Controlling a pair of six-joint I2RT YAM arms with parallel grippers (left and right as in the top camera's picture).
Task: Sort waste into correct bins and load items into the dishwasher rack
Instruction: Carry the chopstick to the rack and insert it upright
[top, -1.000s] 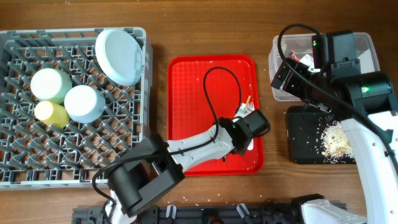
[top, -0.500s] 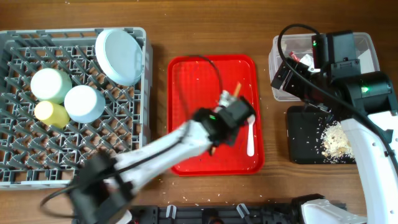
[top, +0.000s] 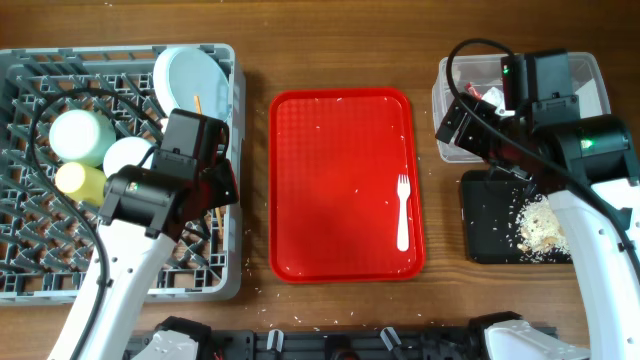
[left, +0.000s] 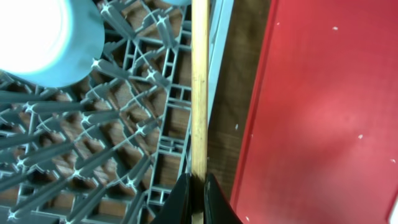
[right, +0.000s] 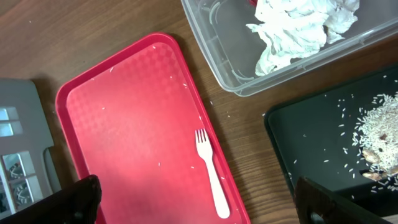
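Observation:
The chopsticks slant across the narrow slotted channel (top: 219, 256) (left: 175, 115) along the rack's tray-side edge, so I will turn my left gripper slightly and bring them down onto it to release them.
My left gripper (top: 208, 195) is shut on the thin wooden chopsticks (top: 197, 103) and holds them over the right edge of the grey dishwasher rack (top: 40, 270). In the left wrist view the chopsticks (left: 200, 87) rise from the shut jaws (left: 198, 194) above the rack (left: 124, 143). The rack holds a pale blue plate (top: 195, 88), a bowl (top: 128, 160), a green cup (top: 78, 135) and a yellow cup (top: 80, 181). A white fork (top: 402, 212) lies on the red tray (top: 320, 180). My right gripper (right: 205, 205) is open and empty, high above the table near the clear tub.
The clear tub (right: 249, 68) at the right holds a crumpled white napkin (right: 298, 28). The black tray (right: 323, 143) in front of it holds rice crumbs (right: 379, 124). Stray crumbs dot the red tray (right: 124, 124) and the wooden table.
My left arm has swung from the red tray leftward to the rack with the chopsticks in its jaws. The fork stays on the tray. The right arm has not moved.

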